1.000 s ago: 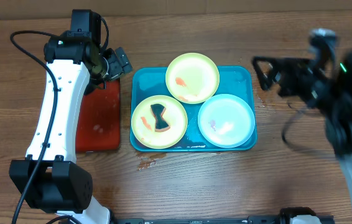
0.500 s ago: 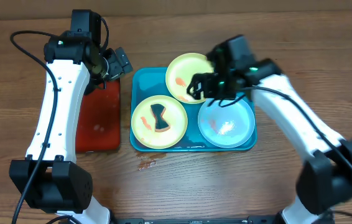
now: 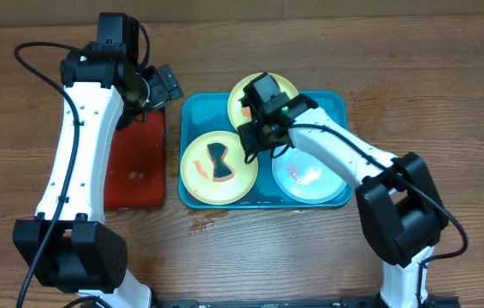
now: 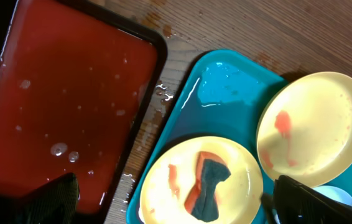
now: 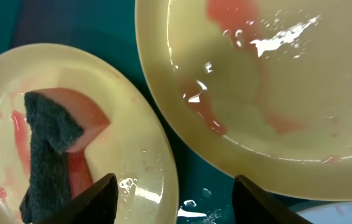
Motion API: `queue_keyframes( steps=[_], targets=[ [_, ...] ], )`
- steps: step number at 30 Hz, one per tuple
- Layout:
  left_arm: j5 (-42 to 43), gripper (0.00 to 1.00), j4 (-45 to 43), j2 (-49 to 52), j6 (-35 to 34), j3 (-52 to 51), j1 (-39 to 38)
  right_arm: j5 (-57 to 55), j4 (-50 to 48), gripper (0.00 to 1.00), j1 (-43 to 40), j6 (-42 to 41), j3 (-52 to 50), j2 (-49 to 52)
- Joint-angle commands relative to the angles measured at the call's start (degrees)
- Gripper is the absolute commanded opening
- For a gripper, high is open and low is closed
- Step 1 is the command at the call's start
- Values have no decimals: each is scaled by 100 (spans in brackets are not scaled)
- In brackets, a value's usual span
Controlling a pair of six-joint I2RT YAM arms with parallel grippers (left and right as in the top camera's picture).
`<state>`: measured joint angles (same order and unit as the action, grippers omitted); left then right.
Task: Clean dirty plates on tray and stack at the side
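The left gripper lowers back and to the right in the overhead view onto the dark sponge's narrow middle (image 3: 219, 161) (image 4: 209, 188) next, because both its ends flare wider.
The turquoise tray (image 3: 192, 107) holds three plates. A lime-green plate (image 3: 199, 175) at front left carries a dark grey and orange sponge (image 3: 218, 162). A second lime-green plate (image 3: 280, 90) with orange smears sits at the back, and a pale blue plate (image 3: 310, 175) at front right. My right gripper (image 3: 250, 144) is open and empty, low over the gap between the two green plates; the right wrist view shows the sponge (image 5: 48, 149) to its left. My left gripper (image 3: 167, 85) is open and empty above the tray's back left corner.
A wet red-brown tray with a black rim (image 3: 139, 162) lies left of the turquoise tray, close beside it. Water drops and a small stain (image 3: 201, 224) lie on the wooden table in front. The left arm stands over the red-brown tray.
My right arm has swung in from the right edge of the table to above the tray, between the two green plates. The left arm and the plates have not moved.
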<state>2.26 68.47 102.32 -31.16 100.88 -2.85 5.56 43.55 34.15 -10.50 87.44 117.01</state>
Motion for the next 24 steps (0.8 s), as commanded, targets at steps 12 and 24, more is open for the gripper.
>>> queue_keyframes(
  steps=[12, 24],
  targets=[
    [527, 84, 210, 240, 560, -20, 15, -168, -74, 44, 142, 184, 15, 262],
    [1025, 65, -13, 240, 855, -953, -195, -144, -243, 36, 142, 153, -372, 271]
  ],
)
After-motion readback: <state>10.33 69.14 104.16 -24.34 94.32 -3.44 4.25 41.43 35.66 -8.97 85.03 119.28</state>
